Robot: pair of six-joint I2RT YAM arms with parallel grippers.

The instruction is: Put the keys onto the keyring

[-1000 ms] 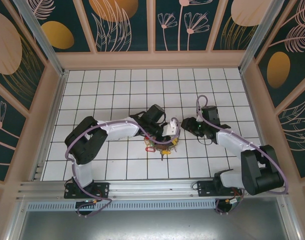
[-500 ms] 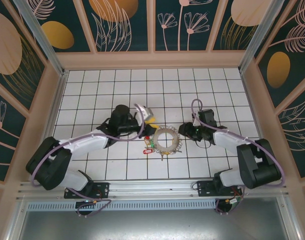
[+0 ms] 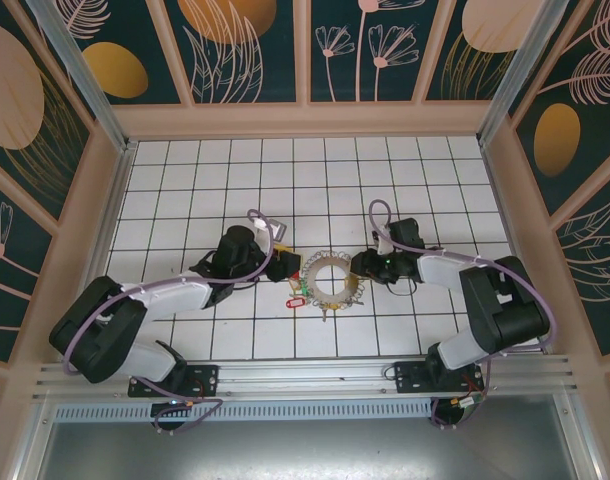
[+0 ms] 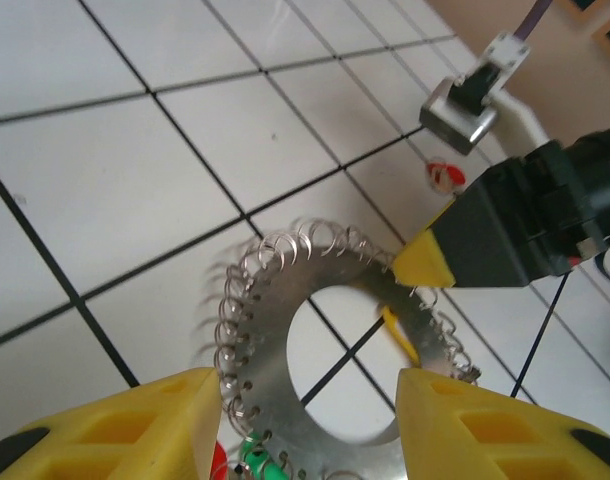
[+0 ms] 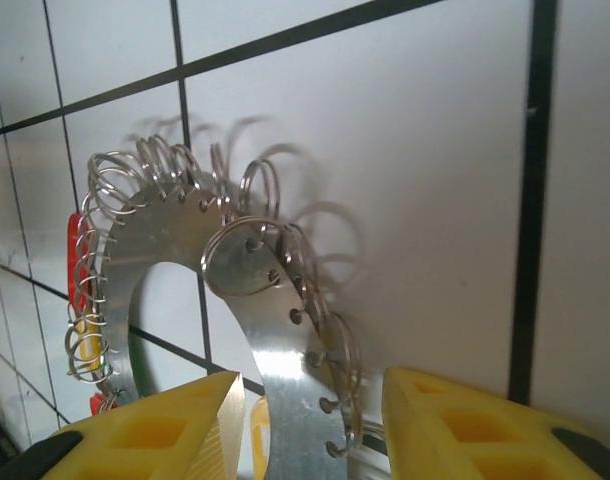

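The hoop's metal band [image 3: 353, 276] already runs between my right gripper's open fingers, so it should slide a little further on toward the hoop's hole and close next.
The keyring [image 3: 330, 262] is a flat silver hoop rimmed with small wire loops, lying mid-floor. At its near-left rim hang keys with a red head [image 3: 295, 299] and a green head [image 4: 253, 462]. My left gripper [image 3: 288, 268] hovers at the hoop's left side, open. The hoop [image 4: 275, 330] lies just past its yellow fingers [image 4: 135, 430], untouched. My right gripper [image 3: 357, 268] is at the hoop's right rim. There the metal band [image 5: 285, 380] runs between its fingers [image 5: 475, 430] with a gap on each side. Its yellow tip [image 4: 425, 262] shows at the far rim.
The white tiled floor [image 3: 235, 190] is boxed in by wooden walls, with a metal rail [image 3: 305, 375] along the near edge. Purple cables loop over both arms. A yellow piece [image 4: 400, 335] shows through the hoop's hole. Open tiles stretch behind the hoop.
My left arm swung off the hoop to the left, rose a little, and its jaws widened. My right gripper slid left onto the hoop's right rim.
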